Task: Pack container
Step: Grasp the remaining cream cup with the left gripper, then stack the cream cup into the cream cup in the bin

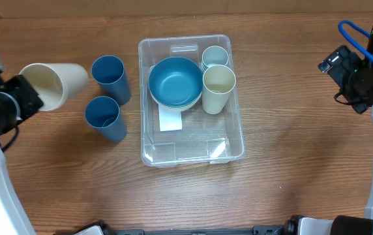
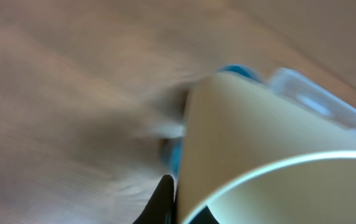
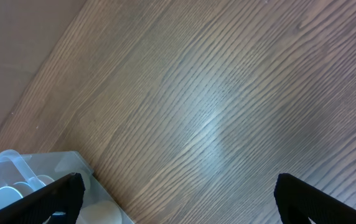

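Note:
A matching cream cup stands open in the container. Next, my left gripper will move over the blue bowls and lower its cup into that cup.
The clear plastic container (image 1: 193,147) sits mid-table with a white label on its floor. Inside it are a blue bowl stacked on cream bowls (image 1: 175,82), a cream cup (image 1: 218,87) and a pale blue cup (image 1: 215,56). My left gripper (image 1: 27,91) at the far left is shut on a cream cup (image 1: 56,83), held tilted on its side above the table; the cup fills the blurred left wrist view (image 2: 271,149). My right gripper (image 3: 178,196) is open and empty, raised at the far right; the container's corner (image 3: 16,168) shows at its lower left.
Two dark blue cups stand upright on the table left of the container, one (image 1: 111,78) behind the other (image 1: 104,117). Wooden table surface lies between the container and the right arm (image 1: 362,72).

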Controlling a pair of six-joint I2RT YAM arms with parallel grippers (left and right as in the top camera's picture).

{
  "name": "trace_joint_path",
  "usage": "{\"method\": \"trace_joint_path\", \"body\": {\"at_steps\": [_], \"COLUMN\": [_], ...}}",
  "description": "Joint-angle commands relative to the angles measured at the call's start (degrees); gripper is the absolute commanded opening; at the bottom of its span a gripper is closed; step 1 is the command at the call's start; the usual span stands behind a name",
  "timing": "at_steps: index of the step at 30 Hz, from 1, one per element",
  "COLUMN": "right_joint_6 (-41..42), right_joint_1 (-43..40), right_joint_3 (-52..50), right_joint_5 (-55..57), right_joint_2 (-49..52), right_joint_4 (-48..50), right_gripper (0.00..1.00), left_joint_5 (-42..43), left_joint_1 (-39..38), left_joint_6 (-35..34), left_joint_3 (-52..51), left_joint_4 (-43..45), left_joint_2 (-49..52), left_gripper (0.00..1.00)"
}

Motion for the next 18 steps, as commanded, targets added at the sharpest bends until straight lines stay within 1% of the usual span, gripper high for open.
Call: {"method": "trace_joint_path", "body": {"at_steps": [1,3,5,7,9,12,18], "right_joint_6": [0.02,0.02,0.02,0.02,0.02,0.02,0.02], "right_joint_1": [0.0,0.0,0.0,0.0,0.0,0.0,0.0], "right_joint_3": [0.24,0.24,0.24,0.24,0.24,0.24,0.24], "right_joint_5": [0.13,0.13,0.13,0.13,0.13,0.13,0.13], "right_joint_2": [-0.42,-0.42,-0.42,-0.42,-0.42,-0.42,-0.42], "right_joint_4": [0.15,0.15,0.15,0.15,0.15,0.15,0.15], "right_gripper": [1.0,1.0,1.0,1.0,1.0,1.0,1.0], "left_joint_5": [-2.03,-2.08,-2.91,-4.15,-4.7,-8.59,-8.5], "left_joint_1": [-14.19,-22.95,-33.29,-39.93,-44.65,-48.76,-51.01], "left_joint_6": [2.64,3.78,5.16,6.54,9.27,9.7,10.08], "left_joint_3": [3.21,3.13,3.13,3.13,3.13,3.13,3.13], "left_joint_4": [1.4,2.99,5.79,9.33,13.77,18.6,22.25], "left_joint_2": [-2.19,-1.7,0.66,4.26,9.2,16.33,25.24], "left_gripper": [0.04,0.04,0.04,0.04,0.04,0.04,0.04]}}
